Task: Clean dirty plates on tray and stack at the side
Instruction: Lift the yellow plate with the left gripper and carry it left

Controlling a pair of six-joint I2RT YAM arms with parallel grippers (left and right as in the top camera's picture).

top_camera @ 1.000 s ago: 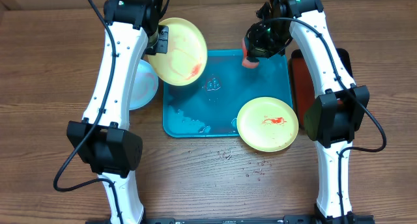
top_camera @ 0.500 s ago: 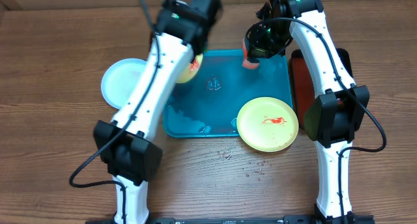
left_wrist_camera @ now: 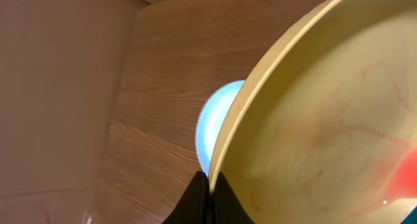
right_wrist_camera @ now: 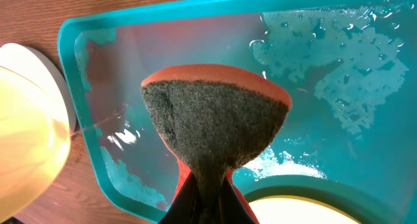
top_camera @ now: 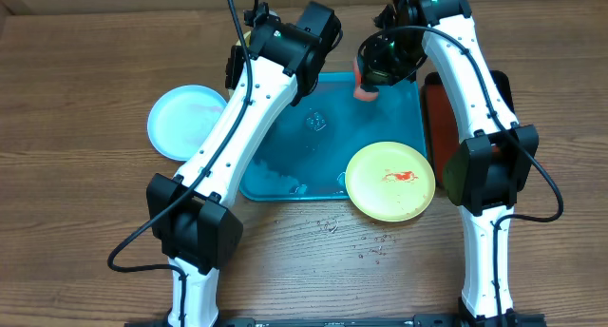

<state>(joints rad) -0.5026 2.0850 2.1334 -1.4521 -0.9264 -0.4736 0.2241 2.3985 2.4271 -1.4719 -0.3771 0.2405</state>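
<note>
Next I should move my left gripper to the left in the overhead view and down, and release atop the pale blue plate [top_camera: 185,121] [left_wrist_camera: 216,123], as that lies below it on that side.
My left gripper [left_wrist_camera: 210,185] is shut on the rim of a pale yellow plate [left_wrist_camera: 326,120] with red smears, held tilted above the table. In the overhead view my left arm hides this plate; it also shows in the right wrist view [right_wrist_camera: 26,120], past the tray's edge. A pale blue plate [top_camera: 185,121] lies on the table left of the teal tray [top_camera: 323,146]. Another yellow plate [top_camera: 389,182] with a red smear rests on the tray's front right corner. My right gripper [top_camera: 369,80] is shut on a red sponge [right_wrist_camera: 215,113] with a grey scouring face, above the tray's far edge.
A dark red tray [top_camera: 435,118] with a black rim lies right of the teal tray, under my right arm. Water pools on the teal tray [right_wrist_camera: 339,74], and drops lie on the wood in front of it [top_camera: 342,237].
My left arm has swung right and across the tray's far left corner, carrying the yellow plate, which is now hidden beneath it overhead. The right arm and sponge have not moved.
</note>
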